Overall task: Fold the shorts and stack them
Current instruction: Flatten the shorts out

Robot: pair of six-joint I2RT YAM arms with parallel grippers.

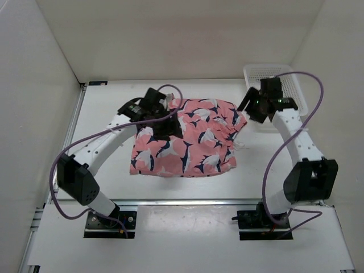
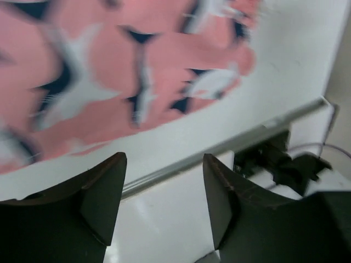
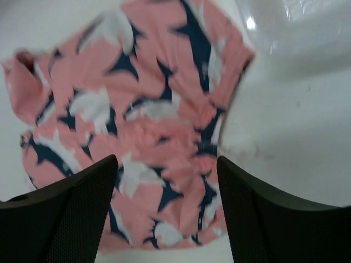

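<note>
My right gripper moves back toward my base and down onto the waistband's near corner (image 1: 231,164) (image 3: 217,227) beside bare table next.
The salmon-pink shorts (image 1: 190,142) with navy-and-white sharks lie in a rough rectangle in the middle of the table. My left gripper (image 1: 169,127) hovers over their upper left part, open and holding nothing. In the left wrist view the shorts (image 2: 104,71) fill the top, blurred, and the left gripper (image 2: 164,160) stands open over bare table. My right gripper (image 1: 251,108) hangs open just off the shorts' upper right corner. In the right wrist view the right gripper (image 3: 167,163) has the shorts (image 3: 142,120) below it and nothing between its fingers.
A white mesh basket (image 1: 293,85) stands at the back right, partly under the right arm; its rim (image 3: 307,22) shows in the right wrist view. White walls close in the table on three sides. The metal front rail (image 2: 230,145) and the right arm's base (image 2: 274,161) appear in the left wrist view.
</note>
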